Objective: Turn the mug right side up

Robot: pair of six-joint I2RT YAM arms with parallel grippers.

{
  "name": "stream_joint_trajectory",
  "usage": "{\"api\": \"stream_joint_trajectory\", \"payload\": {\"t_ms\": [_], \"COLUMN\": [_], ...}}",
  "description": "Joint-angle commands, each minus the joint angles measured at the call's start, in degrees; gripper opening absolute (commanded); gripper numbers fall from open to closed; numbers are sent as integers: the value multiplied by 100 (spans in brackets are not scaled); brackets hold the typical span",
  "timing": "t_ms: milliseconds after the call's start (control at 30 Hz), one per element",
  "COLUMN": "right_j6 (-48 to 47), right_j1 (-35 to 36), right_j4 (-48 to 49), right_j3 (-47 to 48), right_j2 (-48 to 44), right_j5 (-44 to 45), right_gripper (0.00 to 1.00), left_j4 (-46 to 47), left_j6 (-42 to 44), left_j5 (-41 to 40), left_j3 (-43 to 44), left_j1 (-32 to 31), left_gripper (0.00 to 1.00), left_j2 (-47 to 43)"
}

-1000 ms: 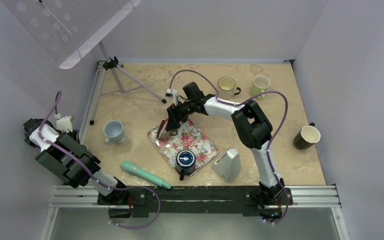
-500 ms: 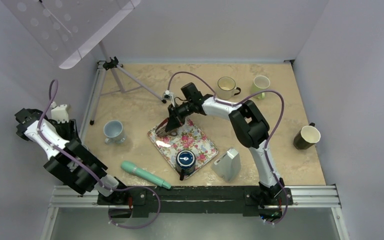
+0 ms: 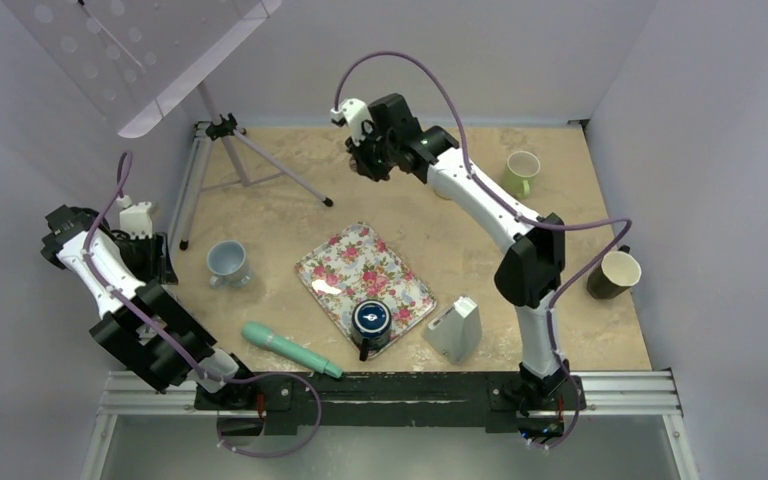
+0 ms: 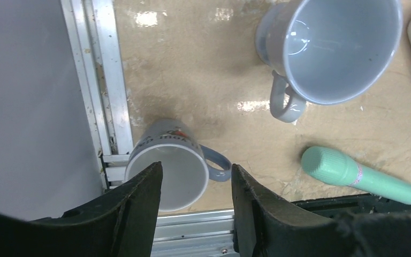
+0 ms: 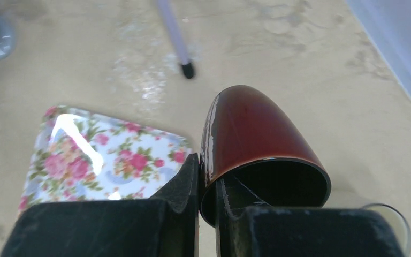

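Note:
My right gripper holds the red mug (image 5: 257,134) with the mug's base pointing down, so next I should lower it onto the bare tabletop beyond the floral tray below and let go.
A glossy dark red mug (image 5: 257,134) hangs in the air in my right gripper (image 5: 208,160), which is shut on its rim, one finger outside the wall and one inside. The mug's dark mouth faces the wrist camera and its base points away and down toward the table. In the top view the right gripper (image 3: 365,162) is raised over the far middle of the table, beyond the floral tray (image 3: 332,272). My left gripper (image 4: 195,174) is open above a white lettered mug (image 4: 166,160) that stands upright by the left rail.
A dark mug with a blue top (image 3: 371,320) sits on the tray's near corner. A light blue mug (image 3: 228,263), teal handle (image 3: 290,350), grey box (image 3: 457,328), green mug (image 3: 522,170), dark mug (image 3: 615,273) and tripod (image 3: 250,160) surround it.
My right gripper closed on the red mug at the tray's far corner, then lifted it up and away toward the back of the table. The left arm shifted slightly.

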Motion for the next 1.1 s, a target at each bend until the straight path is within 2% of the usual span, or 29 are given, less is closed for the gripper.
{"api": "stream_joint_trajectory", "payload": {"t_ms": [0,133,200,600,700,733,767,867,1067], "right_j6": [-258,-137,-212,-234,-156,-143,-118,14,233], "right_j1": [-166,-230,-250,-255,-255,-250,-254,-248,-232], "right_j4": [-1446,-1582,-1590,-1673,-1506,-1423,-1311,-897,-706], "right_j3": [1270,2242,2453,2370,2413,2412,2387,2209,2019], "right_j2": [1071,1759,1921,2457,2333,2251,2169,1888,1359], "right_j5": [1267,1525,1382,1187,1219,1249,1283,1327,1297], "right_gripper": [0,0,0,0,40,49,55,64,69], "left_j4": [-286,-472,-611,-1066,-1205,-1235,-1268,-1377,-1890], "left_j6": [128,250,425,857,929,958,971,1065,1300], "left_j5": [216,228,315,612,687,712,730,837,1112], "left_j3": [223,197,160,-23,7,15,20,-23,-204], "left_j1": [-234,-437,-526,-793,-862,-896,-951,-1089,-1519], "left_gripper": [54,54,54,54,55,55,55,56,56], "left_j2": [-186,-245,-278,-254,-251,-267,-290,-335,-479]}}
